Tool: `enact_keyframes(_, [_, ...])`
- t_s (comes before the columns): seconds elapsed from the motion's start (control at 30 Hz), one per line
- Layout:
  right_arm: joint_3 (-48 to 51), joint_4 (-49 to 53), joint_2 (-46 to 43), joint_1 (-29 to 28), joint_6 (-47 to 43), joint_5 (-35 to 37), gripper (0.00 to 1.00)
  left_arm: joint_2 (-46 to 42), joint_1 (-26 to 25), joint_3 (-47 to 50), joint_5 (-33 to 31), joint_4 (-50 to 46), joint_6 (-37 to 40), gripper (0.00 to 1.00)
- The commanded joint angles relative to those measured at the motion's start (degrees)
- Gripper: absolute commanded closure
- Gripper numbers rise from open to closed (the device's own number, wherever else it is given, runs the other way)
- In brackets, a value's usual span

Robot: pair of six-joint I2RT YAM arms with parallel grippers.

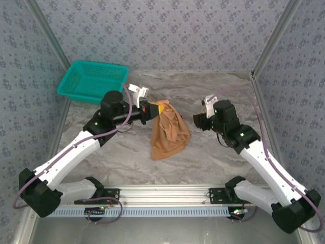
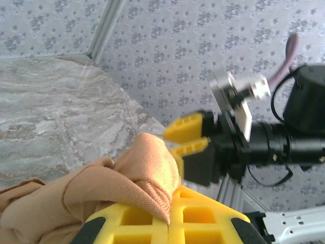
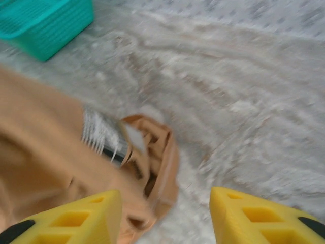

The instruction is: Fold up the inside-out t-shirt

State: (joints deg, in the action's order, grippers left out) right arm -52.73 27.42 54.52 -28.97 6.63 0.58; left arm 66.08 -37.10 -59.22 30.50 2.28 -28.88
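The shirt's top end [image 1: 165, 103] [image 2: 151, 165] eases slightly toward the teal basket and leaves my left gripper next, since the lump's lower end already rests on the table.
The orange-tan t-shirt [image 1: 170, 133] hangs bunched in a long lump, its lower end resting on the marble table [image 1: 218, 152]. My left gripper [image 1: 154, 110] is shut on the shirt's top end; in the left wrist view a fold of cloth [image 2: 147, 168] is pinched between the yellow fingers [image 2: 203, 216]. To the right of the shirt and clear of it, my right gripper [image 1: 196, 121] is open. In the right wrist view its fingers [image 3: 244, 216] stand wide apart by the shirt's hanging folds [image 3: 157, 157], near a black-and-white print [image 3: 134, 138]. That view is blurred.
A teal mesh basket [image 1: 91, 81] sits at the table's back left corner and shows as the basket [image 3: 45, 20] in the right wrist view. Patterned walls close the back and both sides. Bare marble lies in front of and to the right of the shirt.
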Motion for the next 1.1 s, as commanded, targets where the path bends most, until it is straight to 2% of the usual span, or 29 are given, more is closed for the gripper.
enact_keyframes(0.0, [6.9,-3.9,0.2,0.2,4.3,-8.9,0.45,0.3,0.5,-1.9,-2.1,-0.5,-1.3,1.0])
enact_keyframes(0.07, [11.2,-8.6,1.4,0.2,6.9,-12.8,0.44,0.3,0.6,-2.2,-2.2,-0.9,-1.3,1.0])
enact_keyframes(0.23, [15.2,-18.6,8.0,0.1,8.5,-13.7,0.37,0.2,0.9,-2.3,-2.4,-1.1,-1.0,1.0])
enact_keyframes(0.4, [16.5,-22.4,14.0,0.7,8.0,-13.1,0.35,0.2,1.0,-2.1,-2.3,-1.0,-1.0,1.0])
enact_keyframes(0.53, [15.4,-27.0,18.8,1.9,7.7,-16.4,0.37,-0.1,1.1,-1.9,-2.3,-0.8,-0.9,1.0])
enact_keyframes(0.63, [14.6,-29.7,21.6,2.1,7.9,-18.9,0.48,-0.2,1.2,-1.8,-2.4,-0.9,-0.8,1.0])
enact_keyframes(0.8, [14.3,-29.8,19.6,2.1,8.0,-20.4,0.94,0.1,2.1,-1.5,-5.0,-1.7,-0.2,1.0])
enact_keyframes(0.83, [14.3,-28.8,17.9,2.3,7.6,-20.3,1.0,0.3,2.5,-1.6,-5.0,-1.7,-0.4,1.0])
enact_keyframes(0.97, [14.5,-25.6,11.1,4.3,8.1,-23.4,1.0,1.6,3.7,-0.9,-5.7,-0.2,-1.1,1.0])
enact_keyframes(1.07, [14.4,-25.7,5.7,6.2,12.6,-28.1,1.0,4.5,4.7,-2.2,-10.2,-0.3,-1.4,1.0])
